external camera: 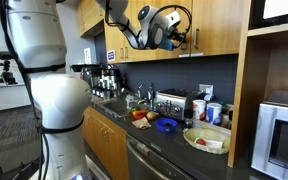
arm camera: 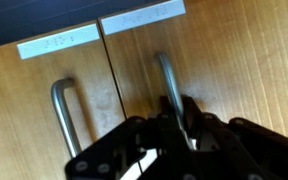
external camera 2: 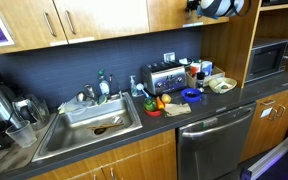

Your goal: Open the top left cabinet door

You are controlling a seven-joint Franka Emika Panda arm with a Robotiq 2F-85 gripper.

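Note:
The held door still lies flush with the matching door (arm camera: 19,110), so the gripper will next pull the slim silver bar handle (arm camera: 162,75) slightly back and then slip off it while still shut.
The wrist view seems to stand upside down. In it the top left cabinet door (arm camera: 239,70) is the honey-brown panel on the picture's right, and it lies flush with the matching door (arm camera: 19,110) beside it. My gripper (arm camera: 179,120) is shut on the top left door's slim silver bar handle (arm camera: 162,75), with the bar passing between my fingers. The matching door's own handle (arm camera: 62,110) is free. Both doors carry white labels near their edge. In both exterior views my gripper (external camera: 172,30) (external camera 2: 217,8) is up against the upper cabinets above the counter.
Below the cabinets is a dark counter (external camera 2: 134,130) with a sink (external camera 2: 89,122), a toaster (external camera 2: 164,77), a blue bowl (external camera 2: 191,95), bottles and a plate (external camera 2: 222,84). A microwave (external camera 2: 269,58) sits in a niche. A coffee machine (external camera: 99,78) stands on the counter.

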